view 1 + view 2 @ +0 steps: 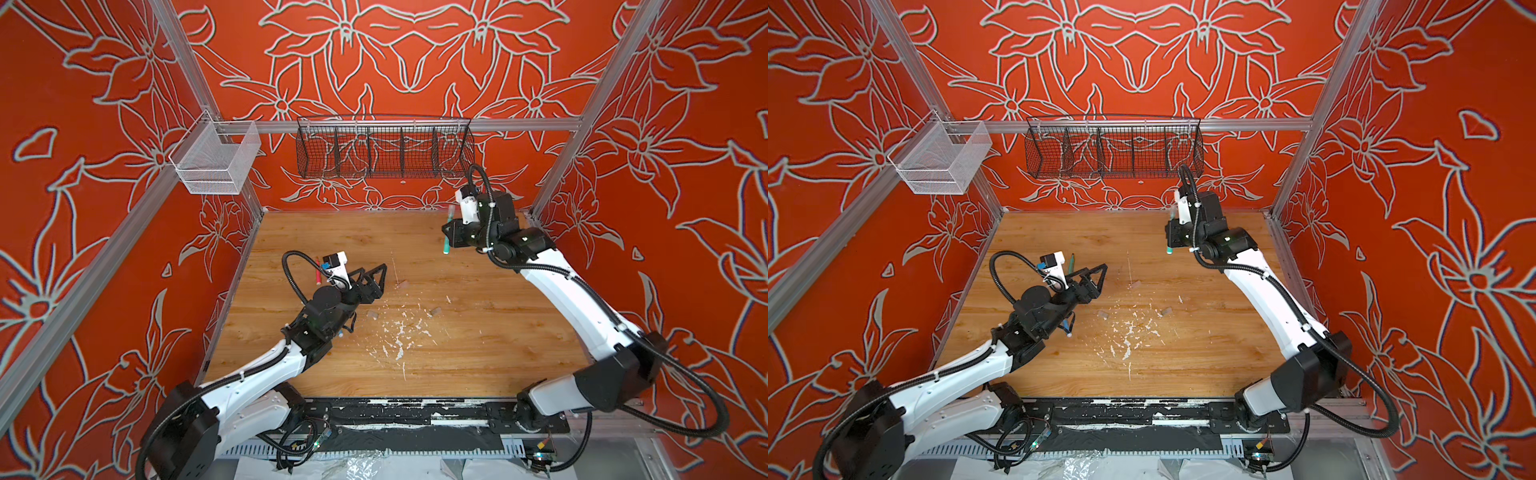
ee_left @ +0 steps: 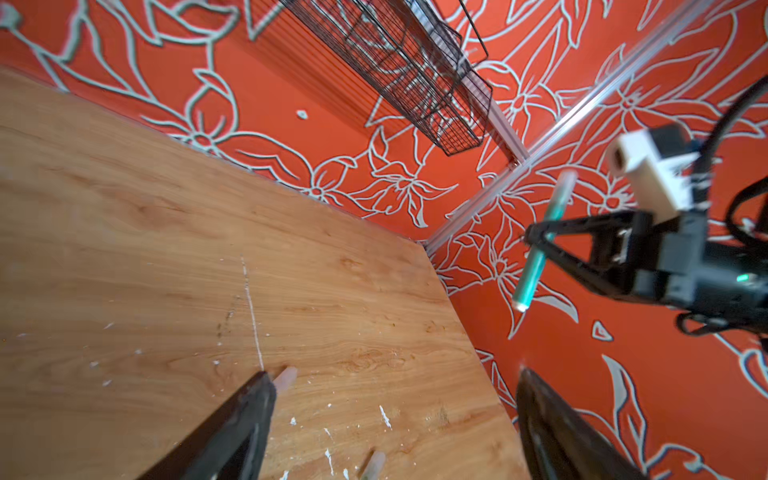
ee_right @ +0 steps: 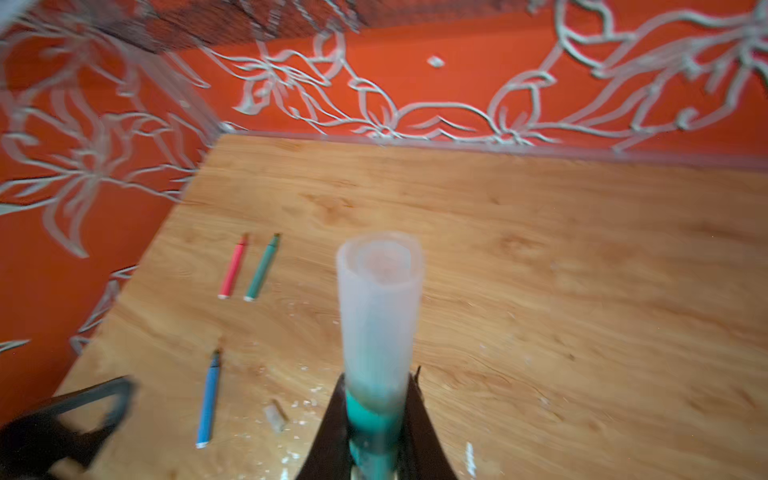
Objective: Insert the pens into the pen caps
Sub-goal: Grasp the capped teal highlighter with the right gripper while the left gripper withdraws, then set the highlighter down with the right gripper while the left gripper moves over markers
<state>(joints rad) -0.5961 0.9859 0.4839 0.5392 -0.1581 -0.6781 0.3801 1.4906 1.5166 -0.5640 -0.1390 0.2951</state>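
Note:
The bare wood below is clear of loose caps. I will next tilt my right gripper downward, lower the capped green pen flat onto it and let go.
My right gripper [image 1: 448,233] [image 3: 376,390] is shut on a green pen [image 1: 446,245] [image 2: 540,253], held upright above the back right of the table. A translucent pen cap [image 3: 380,307] sits on the pen's upper end. My left gripper [image 1: 382,270] [image 2: 395,382] hangs open and holds nothing, over the left middle of the table. Loose pen caps [image 1: 403,284] [image 1: 372,315] [image 1: 435,311] lie near the centre; one cap [image 2: 286,377] shows just beyond a left fingertip. A red pen [image 3: 233,268], a second green pen [image 3: 262,268] and a blue pen [image 3: 209,403] lie on the left side.
White paint flecks [image 1: 399,332] are scattered over the wooden table [image 1: 478,353] near its centre. A black wire basket [image 1: 384,149] hangs on the back wall, and a white mesh basket [image 1: 216,160] on the left frame.

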